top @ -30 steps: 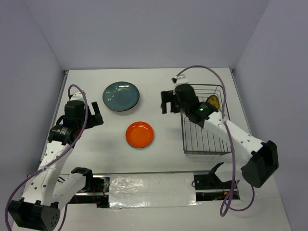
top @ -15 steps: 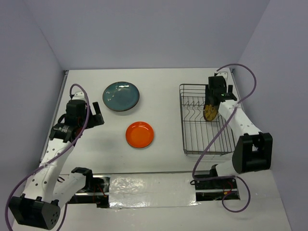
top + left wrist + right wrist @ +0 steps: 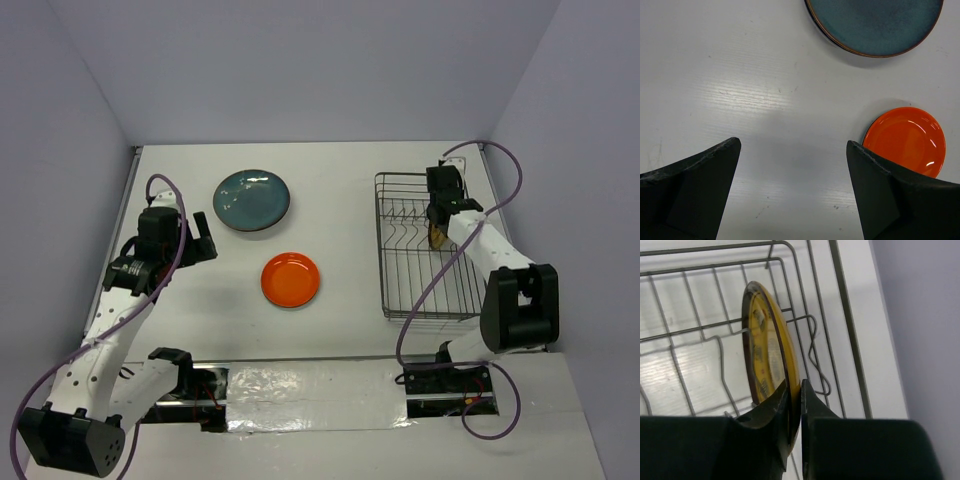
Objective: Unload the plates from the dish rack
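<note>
My right gripper rises clear of the dish rack's wires next, then crosses left in the top view over the orange plate [image 3: 291, 279], lowers and lets go.
A yellow-brown plate [image 3: 771, 342] stands on edge between the prongs at the far right of the wire dish rack [image 3: 428, 250]. My right gripper [image 3: 795, 390] is shut on its near rim, one finger on each face. From above, that plate [image 3: 437, 233] shows just under the right wrist. A dark teal plate [image 3: 252, 198] and a small orange plate [image 3: 291, 279] lie flat on the table left of the rack. My left gripper [image 3: 792, 152] hangs open over bare table, with the orange plate [image 3: 905, 140] by its right finger and the teal plate [image 3: 875, 25] farther off.
The rack's upright prongs [image 3: 403, 217] run across its far half. Walls close in the table at the back and on both sides. The right arm's cable [image 3: 440, 275] drapes over the rack.
The right gripper went from left of the rack to the yellow-brown plate at its far right and shut on the rim. The left arm has stayed put.
</note>
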Robot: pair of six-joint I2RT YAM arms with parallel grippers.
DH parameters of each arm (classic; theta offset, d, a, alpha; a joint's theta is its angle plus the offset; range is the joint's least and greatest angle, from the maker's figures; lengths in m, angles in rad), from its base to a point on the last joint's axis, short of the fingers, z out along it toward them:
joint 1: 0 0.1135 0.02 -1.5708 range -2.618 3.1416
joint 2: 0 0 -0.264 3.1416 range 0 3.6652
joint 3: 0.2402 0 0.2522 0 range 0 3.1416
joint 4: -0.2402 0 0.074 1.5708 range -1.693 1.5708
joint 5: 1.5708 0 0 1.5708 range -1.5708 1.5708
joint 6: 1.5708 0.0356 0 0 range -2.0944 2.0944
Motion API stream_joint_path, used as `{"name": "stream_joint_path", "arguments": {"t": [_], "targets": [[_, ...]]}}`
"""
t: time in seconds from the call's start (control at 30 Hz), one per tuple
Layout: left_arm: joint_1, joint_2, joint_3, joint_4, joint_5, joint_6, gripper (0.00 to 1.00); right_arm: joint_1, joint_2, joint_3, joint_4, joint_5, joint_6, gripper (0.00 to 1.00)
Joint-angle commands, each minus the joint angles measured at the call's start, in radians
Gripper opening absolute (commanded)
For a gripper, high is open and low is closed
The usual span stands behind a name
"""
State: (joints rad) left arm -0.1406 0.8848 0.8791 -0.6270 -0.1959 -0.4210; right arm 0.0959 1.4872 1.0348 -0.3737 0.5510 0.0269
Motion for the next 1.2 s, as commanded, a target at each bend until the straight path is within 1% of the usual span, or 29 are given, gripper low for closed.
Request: {"name": "stream_joint_path", "arguments": {"t": [0.0, 0.03, 0.07, 0.13, 0.3, 0.43, 0.47, 0.53, 0.57, 0.6, 0.67, 0.7, 0.77, 0.8, 0.83, 0.87, 0.9, 0.93, 0.97, 1.0, 1.03, 1.07, 1.1, 1.13, 1.17], "targets": [[-0.004, -0.001, 0.026, 0.023, 0.012, 0.011, 1.0, 0.005, -0.034, -0.004, 0.055, -0.005, -0.018, 0.11], [-0.004, -0.003, 0.024, 0.023, 0.012, 0.011, 0.99, 0.007, -0.038, -0.004, 0.056, -0.006, -0.018, 0.03], [-0.004, -0.003, 0.026, 0.023, 0.012, 0.01, 1.0, 0.007, -0.039, -0.002, 0.056, -0.008, -0.018, 0.0], [-0.004, -0.001, 0.026, 0.024, 0.013, 0.01, 1.0, 0.007, -0.047, -0.007, 0.074, -0.019, -0.067, 0.0], [-0.004, 0.006, 0.027, 0.021, 0.012, 0.01, 0.99, 0.007, -0.062, -0.001, 0.099, -0.059, -0.105, 0.0], [-0.004, 0.006, 0.026, 0.023, 0.01, 0.01, 1.0, 0.013, -0.111, 0.022, 0.084, -0.063, -0.107, 0.0], [-0.005, 0.008, 0.027, 0.023, 0.009, 0.011, 1.0, 0.019, -0.145, 0.037, 0.07, -0.063, -0.108, 0.0], [-0.005, 0.009, 0.027, 0.021, 0.006, 0.01, 0.99, 0.034, -0.177, 0.062, 0.049, -0.025, -0.117, 0.0], [-0.004, 0.009, 0.029, 0.021, 0.004, 0.008, 1.0, 0.059, -0.208, 0.1, 0.021, -0.001, -0.122, 0.0], [-0.005, 0.009, 0.029, 0.018, 0.001, 0.007, 1.0, 0.085, -0.222, 0.125, 0.0, 0.079, -0.125, 0.0], [-0.004, 0.005, 0.029, 0.019, 0.0, 0.007, 0.99, 0.148, -0.257, 0.195, -0.022, 0.18, -0.152, 0.0], [-0.004, 0.003, 0.027, 0.021, 0.0, 0.008, 1.0, 0.225, -0.266, 0.215, -0.031, 0.292, -0.16, 0.0], [-0.004, 0.003, 0.029, 0.02, -0.005, 0.007, 0.99, 0.307, -0.283, 0.269, -0.03, 0.375, -0.191, 0.0], [-0.004, 0.003, 0.029, 0.018, -0.011, 0.004, 0.99, 0.388, -0.298, 0.287, -0.045, 0.394, -0.18, 0.0], [-0.004, 0.003, 0.032, 0.013, -0.017, 0.004, 1.0, 0.425, -0.307, 0.322, -0.063, 0.368, -0.161, 0.0], [-0.004, 0.002, 0.034, 0.01, -0.025, 0.001, 0.99, 0.458, -0.317, 0.333, -0.098, 0.304, -0.097, 0.0], [-0.004, -0.001, 0.032, 0.009, -0.036, -0.001, 1.0, 0.484, -0.346, 0.335, -0.109, 0.193, -0.053, 0.0], [-0.004, -0.006, 0.034, 0.009, -0.042, -0.002, 1.0, 0.484, -0.363, 0.3, -0.108, -0.118, -0.009, 0.01], [-0.004, -0.015, 0.035, 0.006, -0.049, -0.005, 1.0, 0.484, -0.383, 0.259, -0.035, -0.269, 0.081, 0.01], [-0.004, -0.02, 0.035, 0.003, -0.066, -0.01, 1.0, 0.485, -0.41, 0.213, 0.014, -0.395, 0.126, 0.01], [-0.004, -0.033, 0.035, 0.001, -0.077, -0.013, 0.99, 0.484, -0.41, 0.129, 0.11, -0.606, 0.171, 0.01], [-0.004, -0.041, 0.035, -0.002, -0.086, -0.015, 0.99, 0.484, -0.404, 0.09, 0.16, -0.688, 0.25, 0.0], [-0.004, -0.046, 0.035, -0.003, -0.102, -0.021, 1.0, 0.485, -0.369, 0.032, 0.201, -0.753, 0.29, 0.0], [-0.004, -0.058, 0.035, -0.004, -0.106, -0.021, 1.0, 0.492, -0.346, 0.009, 0.269, -0.804, 0.354, 0.0], [-0.004, -0.063, 0.035, -0.004, -0.108, -0.022, 1.0, 0.498, -0.32, -0.017, 0.313, -0.883, 0.376, 0.0]]}}
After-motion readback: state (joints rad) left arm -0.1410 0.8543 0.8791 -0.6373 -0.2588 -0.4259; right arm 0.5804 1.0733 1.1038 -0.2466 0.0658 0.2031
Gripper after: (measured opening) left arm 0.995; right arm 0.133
